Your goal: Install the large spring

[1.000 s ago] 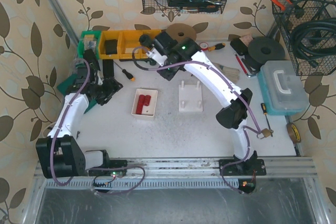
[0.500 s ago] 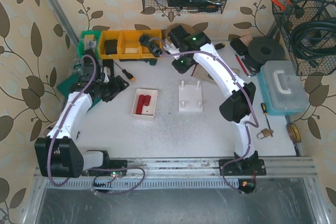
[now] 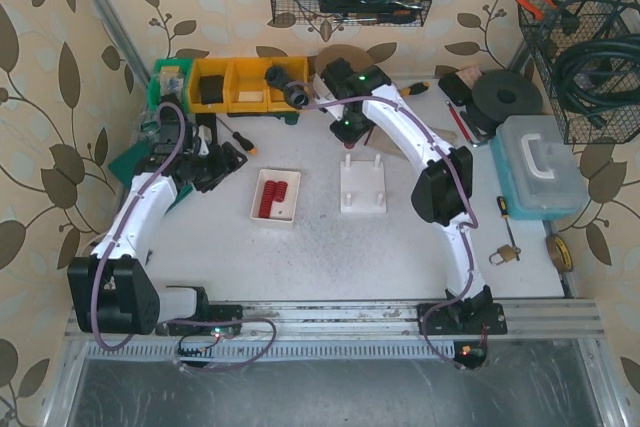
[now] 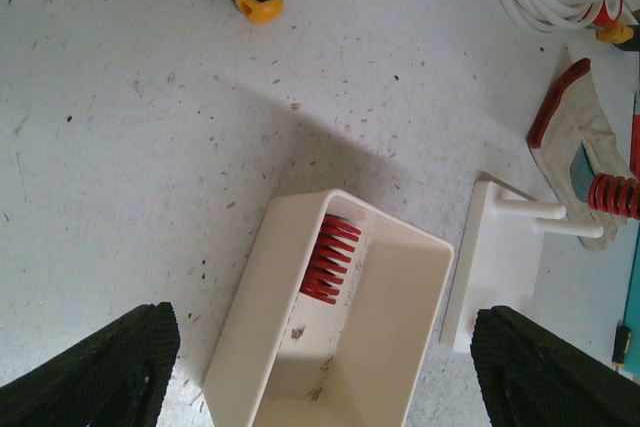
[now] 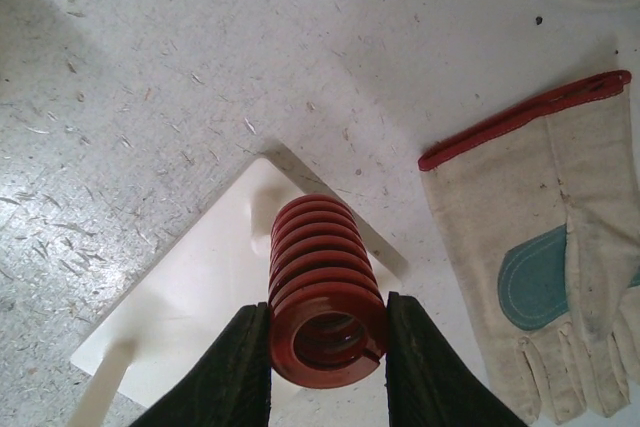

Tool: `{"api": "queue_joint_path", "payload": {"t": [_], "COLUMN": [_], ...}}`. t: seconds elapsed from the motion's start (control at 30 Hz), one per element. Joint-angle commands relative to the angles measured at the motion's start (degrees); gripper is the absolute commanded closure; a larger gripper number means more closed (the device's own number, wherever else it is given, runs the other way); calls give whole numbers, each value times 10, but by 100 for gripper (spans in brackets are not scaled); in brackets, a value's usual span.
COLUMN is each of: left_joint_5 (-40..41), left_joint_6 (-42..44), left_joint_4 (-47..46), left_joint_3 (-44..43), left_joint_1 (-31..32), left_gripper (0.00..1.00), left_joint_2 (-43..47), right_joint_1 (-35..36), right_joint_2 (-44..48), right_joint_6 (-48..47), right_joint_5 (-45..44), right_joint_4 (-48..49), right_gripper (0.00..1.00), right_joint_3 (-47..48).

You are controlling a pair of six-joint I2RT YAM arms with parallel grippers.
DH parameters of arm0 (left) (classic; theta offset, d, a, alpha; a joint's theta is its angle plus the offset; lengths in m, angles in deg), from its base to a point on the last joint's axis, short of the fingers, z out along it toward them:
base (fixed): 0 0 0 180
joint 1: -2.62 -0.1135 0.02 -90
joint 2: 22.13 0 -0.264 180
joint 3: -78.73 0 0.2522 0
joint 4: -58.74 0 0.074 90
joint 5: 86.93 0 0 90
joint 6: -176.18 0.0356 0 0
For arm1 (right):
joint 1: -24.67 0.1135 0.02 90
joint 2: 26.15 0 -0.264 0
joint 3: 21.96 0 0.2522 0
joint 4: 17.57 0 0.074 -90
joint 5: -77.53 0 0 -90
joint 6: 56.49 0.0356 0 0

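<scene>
My right gripper will next move back and down to release the large red spring point(image 5: 322, 287) around the far peg nearest the tray, because that peg is bare.
The large red spring point(image 5: 322, 287) is pinched between my right gripper's point(image 5: 328, 347) fingers, end-on to the right wrist view. It hangs just above the white peg plate point(image 5: 190, 297). Seen from above, that gripper point(image 3: 346, 135) hovers at the far edge of the peg plate point(image 3: 362, 190). My left gripper point(image 4: 320, 367) stands wide open over the white tray point(image 4: 400, 347), nothing between its fingers. A smaller red spring point(image 4: 328, 259) lies in the tray. The held spring point(image 4: 612, 195) also shows beyond the plate's four pegs point(image 4: 530, 209). From above, the left gripper point(image 3: 215, 169) is left of the tray point(image 3: 275, 213).
A work glove point(image 5: 540, 247) lies right of the plate. A screwdriver point(image 3: 243, 140) lies behind the tray, yellow bins point(image 3: 240, 82) along the back. On the right stand a pale blue case point(image 3: 540, 167), a black roll point(image 3: 505, 97) and a padlock point(image 3: 503, 254).
My right arm has moved slightly right, to the peg plate's far edge, still gripping the spring. The left arm has shifted only slightly.
</scene>
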Motion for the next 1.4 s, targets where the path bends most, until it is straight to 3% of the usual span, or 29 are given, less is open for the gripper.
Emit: {"api": "queue_joint_path", "payload": {"t": [0.0,1.37], "left_joint_5": [0,8], "left_joint_6": [15,9], "left_joint_4": [-21,-28], "left_joint_3": [-9,-1], "left_joint_1": [8,10], "left_gripper": [16,16], "left_joint_2": [-6,-8], "right_joint_1": [-4,11], "right_joint_2": [-1,29], "right_joint_6": [-10,-4], "right_joint_5": [0,13], "right_joint_4": [12,22], "right_gripper": [100,100], "right_joint_3": [-10,-90]}}
